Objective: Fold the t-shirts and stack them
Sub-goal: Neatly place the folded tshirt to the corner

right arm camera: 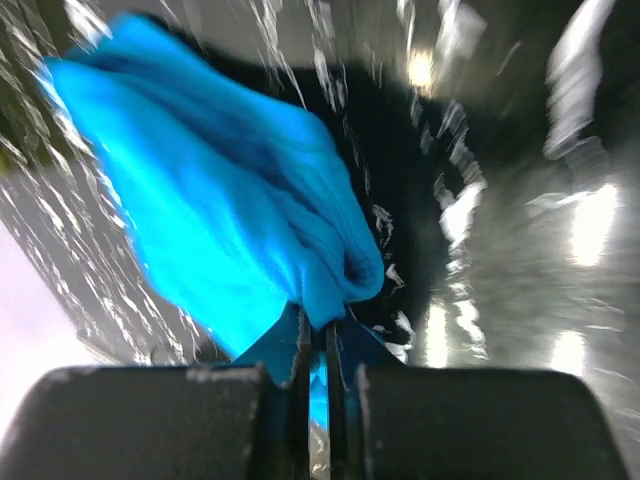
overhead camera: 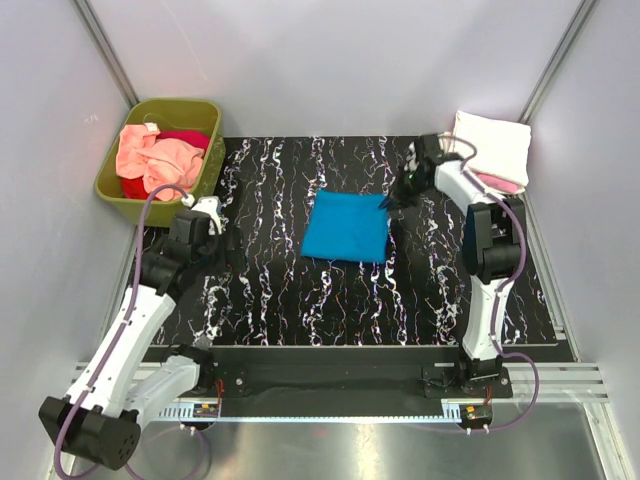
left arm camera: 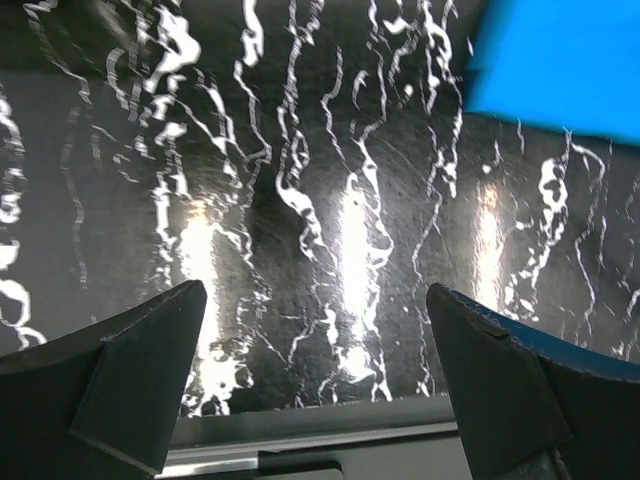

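The right gripper lifts the folded blue t-shirt next, carries it over the cream-white t-shirt (overhead camera: 492,143), to the gripper's right in the top view, and releases it.
A bright blue t-shirt (overhead camera: 345,228) lies folded into a rectangle mid-table. My right gripper (overhead camera: 393,201) is at its far right corner. In the right wrist view that gripper (right arm camera: 327,330) is shut on a bunched fold of the blue t-shirt (right arm camera: 220,200), which is pulled up between the jaws. My left gripper (overhead camera: 213,214) hovers left of the shirt, apart from it. In its wrist view it (left arm camera: 315,340) stands wide open and holds nothing, with the blue t-shirt (left arm camera: 560,60) at the upper right. A folded cream-white t-shirt (overhead camera: 492,143) lies on a pink one (overhead camera: 497,183) at the back right.
An olive-green tub (overhead camera: 115,188) at the back left holds a salmon-peach shirt (overhead camera: 150,155) and a red one (overhead camera: 185,138). The black marbled mat (overhead camera: 270,290) covers the table. Grey walls close in on three sides.
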Tool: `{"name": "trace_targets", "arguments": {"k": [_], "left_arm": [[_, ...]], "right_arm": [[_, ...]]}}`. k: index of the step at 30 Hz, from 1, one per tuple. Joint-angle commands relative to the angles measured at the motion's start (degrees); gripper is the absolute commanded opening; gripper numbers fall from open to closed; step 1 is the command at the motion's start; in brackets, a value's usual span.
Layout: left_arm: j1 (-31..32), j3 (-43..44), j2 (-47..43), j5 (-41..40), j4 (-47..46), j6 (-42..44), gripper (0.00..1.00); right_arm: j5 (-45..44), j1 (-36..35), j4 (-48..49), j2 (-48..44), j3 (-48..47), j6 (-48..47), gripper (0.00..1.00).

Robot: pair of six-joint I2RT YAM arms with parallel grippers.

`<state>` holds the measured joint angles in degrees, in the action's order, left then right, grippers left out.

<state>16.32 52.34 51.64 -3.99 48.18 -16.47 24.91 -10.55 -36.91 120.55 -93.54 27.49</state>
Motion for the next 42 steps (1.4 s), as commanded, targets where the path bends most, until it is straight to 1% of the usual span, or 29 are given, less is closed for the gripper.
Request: {"name": "trace_targets", "arguments": {"k": [1, 4, 5, 7, 8, 10, 11, 12, 13, 14, 15, 18, 19, 24, 27, 30, 36, 40, 42], "left_arm": [[-0.32, 1.27, -1.8, -4.53, -4.07, 0.91, 0.99], [-0.32, 2.24, -1.54, -5.33, -0.47, -0.14, 0.99], [-0.23, 2.5, -2.06, -5.24, 0.06, -0.4, 0.99], [-0.23, 3.29, -2.94, -5.42, 1.82, -0.93, 0.99], [-0.23, 3.21, -3.47, -5.5, 1.74, -0.93, 0.99], [-0.23, 2.42, -4.78, -5.85, -0.01, -1.02, 0.99], [-0.23, 0.77, -6.53, -6.03, -0.89, -1.11, 0.99], [-0.23, -0.38, -7.51, -6.29, -3.42, -1.28, 0.99], [-0.32, -1.0, -8.82, -6.73, -3.71, -1.46, 0.99], [-0.32, -1.01, -9.1, -7.34, -3.54, -1.72, 0.99], [-0.32, -1.01, -9.36, -8.39, -3.19, -2.07, 0.99], [-0.32, -1.53, -10.77, -8.67, -3.71, -2.08, 0.99], [-0.32, -1.71, -11.03, -8.67, -3.71, -2.08, 0.99], [-0.32, -1.8, -10.33, -8.23, -3.89, -1.99, 0.99], [-0.23, -1.62, -9.89, -8.23, -3.8, -1.99, 0.99], [-0.32, -1.71, -9.54, -8.58, -3.8, -1.99, 0.99], [-0.76, -1.8, -9.01, -8.31, -3.89, -1.99, 0.99], [-1.11, -1.71, -9.01, -8.31, -3.8, -1.99, 0.99], [-1.37, -1.71, -9.36, -8.84, -3.71, -2.08, 0.99]], "right_arm": [[-6.34, 3.94, -11.5, -1.11, -12.16, -8.5, 0.0], [-7.41, 5.79, -13.45, 0.2, -16.84, -8.59, 0.0], [-8.11, 6.15, -15.81, 1.43, -21.55, -9.11, 0.0], [-11.7, 6.94, -18.71, 3.1, -27.11, -10.95, 0.0], [-12.77, 7.2, -21.43, 4.94, -32.88, -11.57, 0.0], [-15.66, 8.17, -24.16, 7.05, -38.88, -13.15, 0.0], [-16.29, 8.43, -26.61, 9.15, -44.92, -13.68, 0.0], [-16.73, 8.78, -27.68, 10.04, -47.76, -14.64, 0.0], [-17.17, 9.57, -28.65, 10.92, -50.23, -15.09, 0.0], [-16.82, 9.93, -29.79, 12.15, -54.69, -15.53, 0.0], [-16.3, 10.1, -29.98, 12.68, -56.47, -16.75, 0.0], [-17.43, 10.19, -28.14, 11.9, -58.08, -19.56, 0.0], [-18.13, 11.76, -27.26, 11.46, -57.73, -20.36, 0.0], [-22.61, 12.22, -23.31, 10.32, -59.3, -25.71, 0.0], [-23.23, 12.83, -21.11, 10.14, -61.85, -27.22, 0.0], [-23.94, 13.45, -17.25, 9.0, -62.03, -30.64, 0.0], [-22.45, 15.11, -11.18, 8.04, -63.52, -31.0, 0.0], [-23.58, 15.47, -7.58, 6.98, -64.13, -31.26, 0.0], [-24.46, 15.55, -7.57, 6.98, -65.36, -31.26, 0.0]]}}
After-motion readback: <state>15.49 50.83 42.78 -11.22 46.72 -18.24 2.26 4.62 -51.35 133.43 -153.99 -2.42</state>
